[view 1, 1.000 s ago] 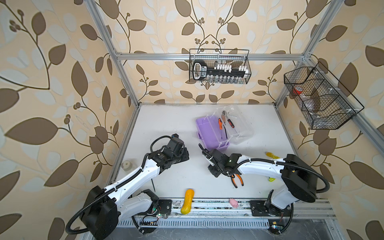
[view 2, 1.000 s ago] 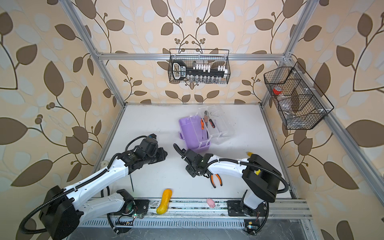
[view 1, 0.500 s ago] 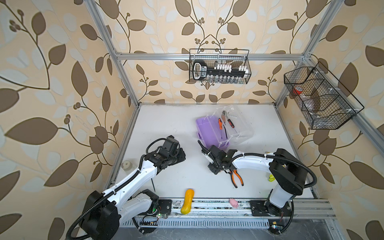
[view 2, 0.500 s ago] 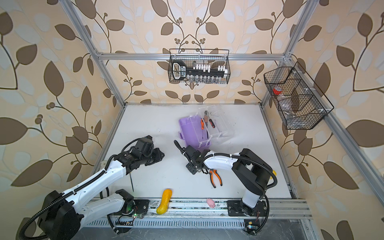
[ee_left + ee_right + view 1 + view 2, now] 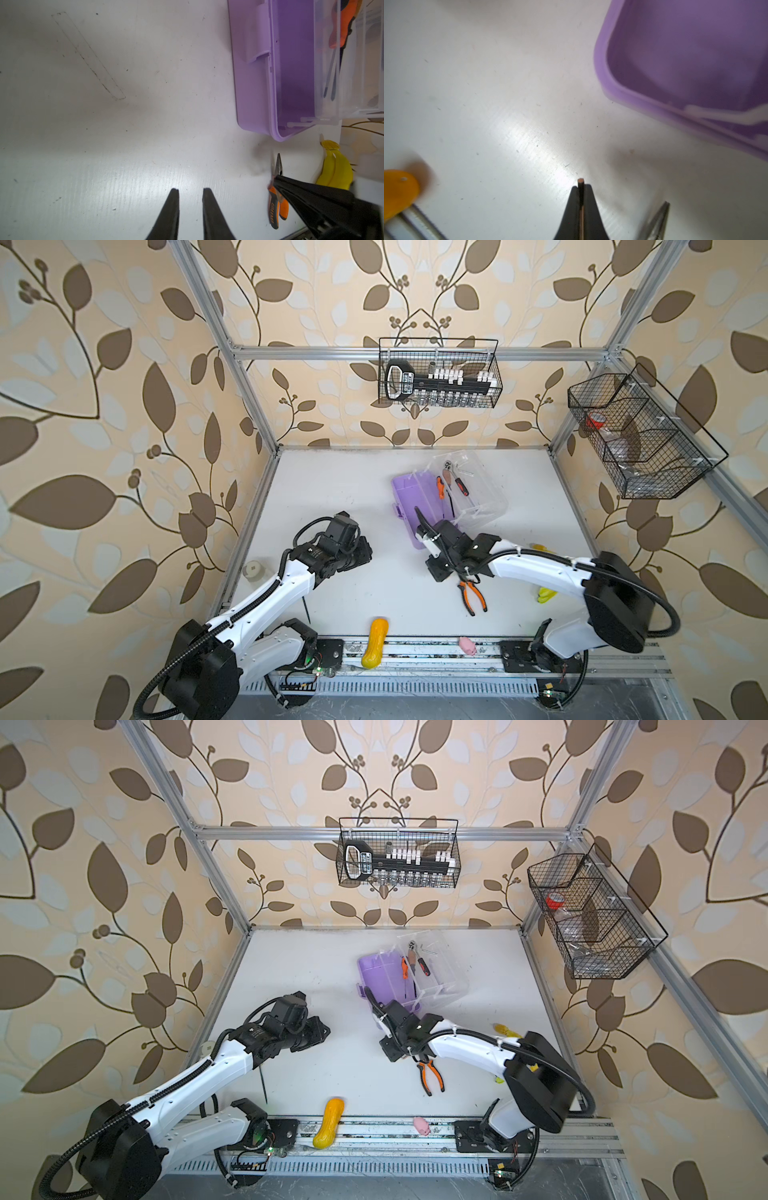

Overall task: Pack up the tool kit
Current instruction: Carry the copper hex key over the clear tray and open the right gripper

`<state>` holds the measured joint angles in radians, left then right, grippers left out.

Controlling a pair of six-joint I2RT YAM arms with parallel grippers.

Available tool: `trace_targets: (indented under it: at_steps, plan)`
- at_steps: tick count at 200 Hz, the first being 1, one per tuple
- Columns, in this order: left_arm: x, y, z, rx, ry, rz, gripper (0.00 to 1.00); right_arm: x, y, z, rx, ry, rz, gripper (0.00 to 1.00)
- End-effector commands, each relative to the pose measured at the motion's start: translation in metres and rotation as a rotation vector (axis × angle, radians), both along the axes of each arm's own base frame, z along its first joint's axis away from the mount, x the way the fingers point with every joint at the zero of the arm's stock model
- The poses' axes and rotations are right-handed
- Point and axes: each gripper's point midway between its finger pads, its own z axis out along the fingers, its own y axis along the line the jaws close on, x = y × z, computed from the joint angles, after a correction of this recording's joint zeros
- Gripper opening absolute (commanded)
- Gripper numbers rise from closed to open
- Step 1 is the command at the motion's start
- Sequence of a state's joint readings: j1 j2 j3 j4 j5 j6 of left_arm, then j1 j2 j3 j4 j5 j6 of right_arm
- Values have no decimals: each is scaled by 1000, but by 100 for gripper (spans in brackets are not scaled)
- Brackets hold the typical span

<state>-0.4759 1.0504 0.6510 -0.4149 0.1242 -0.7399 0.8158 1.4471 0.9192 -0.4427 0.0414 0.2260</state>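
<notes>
I will next move my right gripper up and outward, then over the clear tray (image 5: 478, 489) to drop the thin rod from above into the tray's empty part beside the tools.
The tool kit, a lilac box (image 5: 415, 497) (image 5: 386, 977) with a clear tray (image 5: 478, 489) holding orange-handled screwdrivers, lies open at mid-table. It fills a corner of the left wrist view (image 5: 291, 72) and of the right wrist view (image 5: 685, 52). Orange-handled pliers (image 5: 471, 599) (image 5: 274, 207) lie in front of it. My right gripper (image 5: 580, 188) (image 5: 457, 576) sits at the pliers' head, shut on a thin rod (image 5: 580, 181) with a pale tip; the pliers' nose (image 5: 658, 216) lies apart beside it. My left gripper (image 5: 190, 190) (image 5: 365, 551) hovers over bare table to the left, slightly open and empty.
A yellow toy (image 5: 375, 642) and a pink piece (image 5: 467, 645) lie on the front rail. A banana (image 5: 334, 166) lies by the right arm. A thin dark stick (image 5: 305, 610) lies near the left arm. Wire baskets hang on the back wall (image 5: 438, 373) and right wall (image 5: 640, 439).
The right gripper's jaws have closed beside the pliers, and its arm has shifted slightly. The left arm has barely moved.
</notes>
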Motion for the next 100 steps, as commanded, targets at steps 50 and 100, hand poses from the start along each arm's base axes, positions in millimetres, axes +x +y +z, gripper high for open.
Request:
trace_targets:
  at_steps: [50, 100]
  plan:
    - [11, -12, 8, -47, -13, -27, 23, 86, -64, 145, 212, -214, -332, 0]
    - [11, -15, 9, -54, -3, -43, 22, 168, -105, 169, 62, -382, -469, 0]
